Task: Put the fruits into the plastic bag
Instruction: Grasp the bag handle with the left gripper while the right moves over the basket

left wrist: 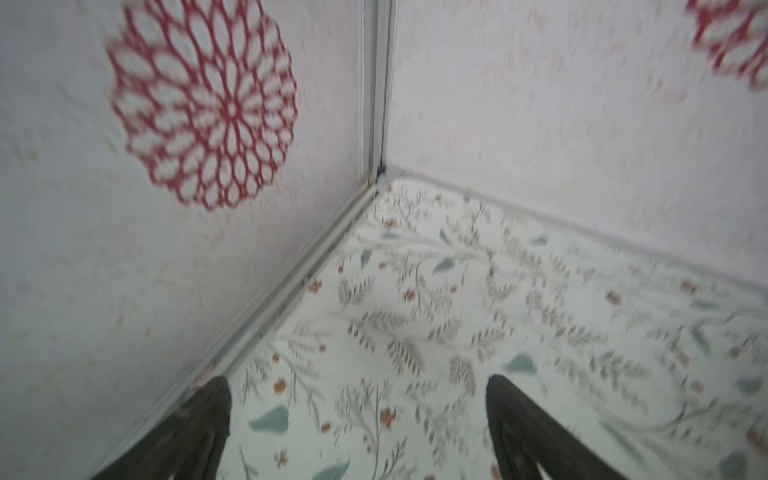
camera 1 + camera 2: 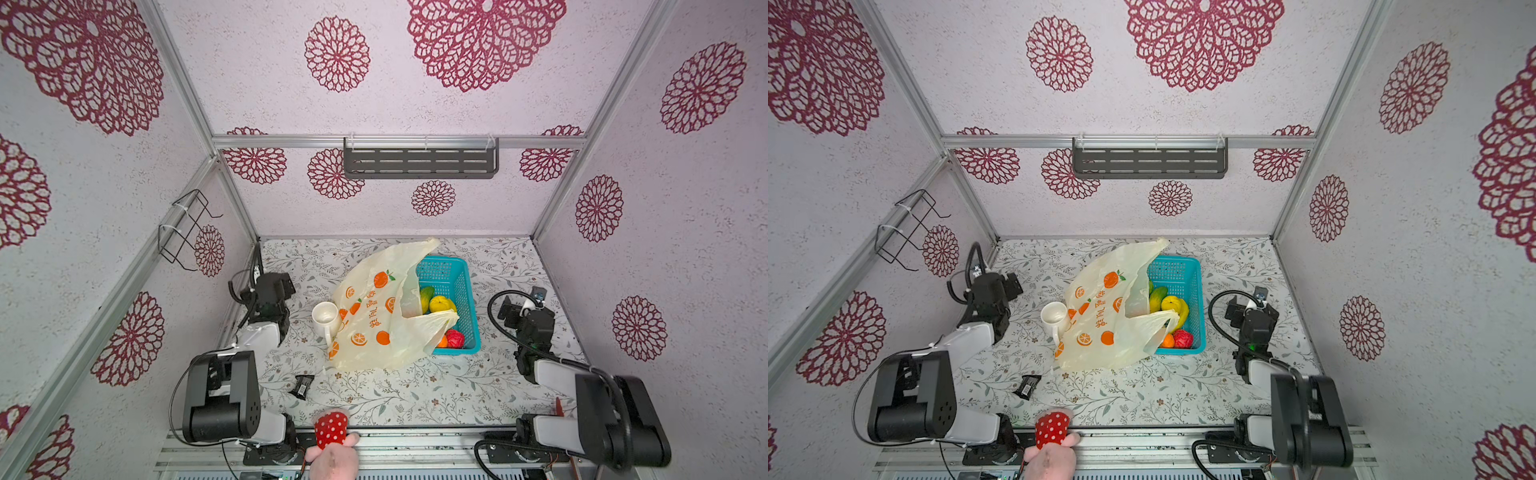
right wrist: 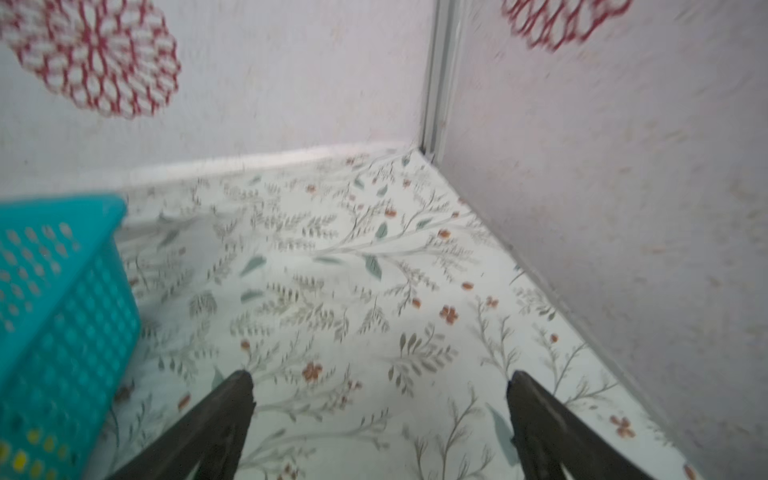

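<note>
The bag's opening lies slack at the fold between the bag's handles. I should next swing my left gripper past the white mug, turning it toward the basket, onto that fold.
The pale-yellow plastic bag with orange prints lies crumpled mid-table, draped over the left side of a teal basket. The fruits sit in the basket: a green one, yellow ones, a small orange and a red bumpy one. My left gripper is open over bare table near the back-left corner, with nothing between its fingers. My right gripper is open and empty, right of the basket, facing the back-right corner.
A white mug stands against the bag's left side. A black packet lies near the front left. A red white-dotted plush toy sits at the front edge. A dark shelf and a wire rack hang on the walls.
</note>
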Controlling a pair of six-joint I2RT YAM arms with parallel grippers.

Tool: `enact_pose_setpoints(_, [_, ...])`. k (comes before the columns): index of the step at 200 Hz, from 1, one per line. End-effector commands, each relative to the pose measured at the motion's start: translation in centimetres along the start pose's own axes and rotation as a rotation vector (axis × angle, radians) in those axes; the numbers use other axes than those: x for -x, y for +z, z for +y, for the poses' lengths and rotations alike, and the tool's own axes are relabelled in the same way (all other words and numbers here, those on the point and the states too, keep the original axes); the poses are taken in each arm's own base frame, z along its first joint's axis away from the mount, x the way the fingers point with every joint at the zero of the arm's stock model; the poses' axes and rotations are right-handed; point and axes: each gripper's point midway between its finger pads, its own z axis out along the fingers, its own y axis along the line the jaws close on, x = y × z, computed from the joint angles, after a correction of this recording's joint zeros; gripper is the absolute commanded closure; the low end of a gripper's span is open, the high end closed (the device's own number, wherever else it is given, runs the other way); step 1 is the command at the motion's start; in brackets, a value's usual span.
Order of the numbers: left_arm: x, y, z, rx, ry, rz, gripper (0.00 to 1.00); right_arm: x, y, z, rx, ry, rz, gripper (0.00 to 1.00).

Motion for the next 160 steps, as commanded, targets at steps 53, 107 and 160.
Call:
enact_pose_setpoints(53, [-2.0, -13.6, -15.8, -0.484, -0.178, 0.395, 0.03, 7.6, -3.1, 4.1, 0.070, 0.093, 0.141, 0.09])
enact_pose_setpoints(107, [-5.8, -24.0, -27.0, -0.734, 0.101, 0.583, 0.02, 6.5, -3.4, 10.8, 0.181, -0.033, 0.204, 0.09])
enact_pose_setpoints(160, [-10.2, -25.5, -28.3, -0.649, 0.419, 0.738, 0.01, 7.3, -3.7, 10.9, 0.158, -0.054, 0.187, 0.10])
